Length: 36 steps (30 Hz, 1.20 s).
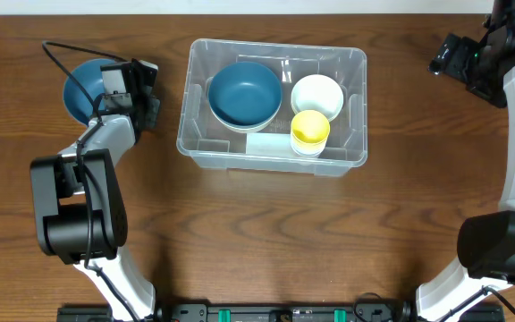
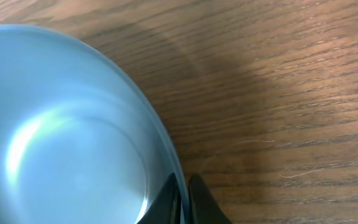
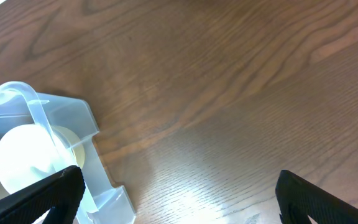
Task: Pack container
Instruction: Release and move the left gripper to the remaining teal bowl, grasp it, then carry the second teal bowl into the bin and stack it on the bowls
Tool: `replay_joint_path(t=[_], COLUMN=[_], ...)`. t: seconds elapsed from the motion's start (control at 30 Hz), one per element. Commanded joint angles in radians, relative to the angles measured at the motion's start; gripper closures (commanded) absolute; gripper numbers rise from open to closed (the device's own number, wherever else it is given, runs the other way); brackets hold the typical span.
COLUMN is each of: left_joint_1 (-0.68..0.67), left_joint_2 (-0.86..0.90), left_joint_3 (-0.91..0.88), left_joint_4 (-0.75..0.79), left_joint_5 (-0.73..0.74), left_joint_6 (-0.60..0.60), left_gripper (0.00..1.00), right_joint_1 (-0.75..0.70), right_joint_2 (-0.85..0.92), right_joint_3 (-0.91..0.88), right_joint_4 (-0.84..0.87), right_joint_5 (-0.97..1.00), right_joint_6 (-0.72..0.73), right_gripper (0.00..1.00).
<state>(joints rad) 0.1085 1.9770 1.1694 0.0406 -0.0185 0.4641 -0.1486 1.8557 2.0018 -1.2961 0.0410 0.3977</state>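
I will next raise my left gripper, swing it toward the container, lower the light blue bowl into the dark blue bowl and let go of it, because that one is empty.
The clear plastic container stands at the table's middle back. It holds a dark blue bowl, a white bowl and a yellow cup. A light blue bowl sits on the table at the far left. My left gripper is shut on this bowl's right rim; in the left wrist view the two fingertips pinch the rim of the light blue bowl. My right gripper is open and empty at the far right; its wrist view shows a corner of the container with the white bowl.
The brown wooden table stretches in front of the container. The arm bases stand at the front edge, left and right.
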Motion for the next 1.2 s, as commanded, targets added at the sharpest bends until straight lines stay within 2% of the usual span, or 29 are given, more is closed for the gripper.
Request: replay_joint_path(t=[0.0,0.23,0.47,0.67,0.9,1.17], left_joint_1=[0.003,0.003,0.001,-0.051,-0.249,-0.515], left_joint_2=[-0.012,-0.152,-0.41,-0.613,-0.729,-0.652], left_joint_3=[-0.001,-0.001,-0.001,-0.001,-0.001,-0.001], left_joint_4=[0.001,-0.059,-0.169,-0.303,-0.293,-0.251], left_joint_5=[-0.029,-0.035,-0.045,-0.044,-0.005,0.011], left_joint_6=[-0.071,-0.085,-0.191,-0.193,-0.189,-0.134], left_gripper=[0.94,0.94,0.94,0.94,0.94,0.94], right_joint_1=[-0.001,-0.001,-0.001,-0.001,-0.001,-0.001], right_joint_2=[-0.015,-0.015,-0.015,-0.015,-0.015,-0.015], right_joint_3=[0.012,0.012,0.012,0.012,0.012,0.012], right_joint_4=[0.0,0.0,0.0,0.0,0.0,0.0], right_joint_5=[0.008,0.008,0.008,0.008,0.008,0.008], right_joint_6=[-0.002,-0.002,-0.002,-0.002,-0.002,-0.002], right_gripper=[0.01,0.01,0.01,0.01,0.01,0.01])
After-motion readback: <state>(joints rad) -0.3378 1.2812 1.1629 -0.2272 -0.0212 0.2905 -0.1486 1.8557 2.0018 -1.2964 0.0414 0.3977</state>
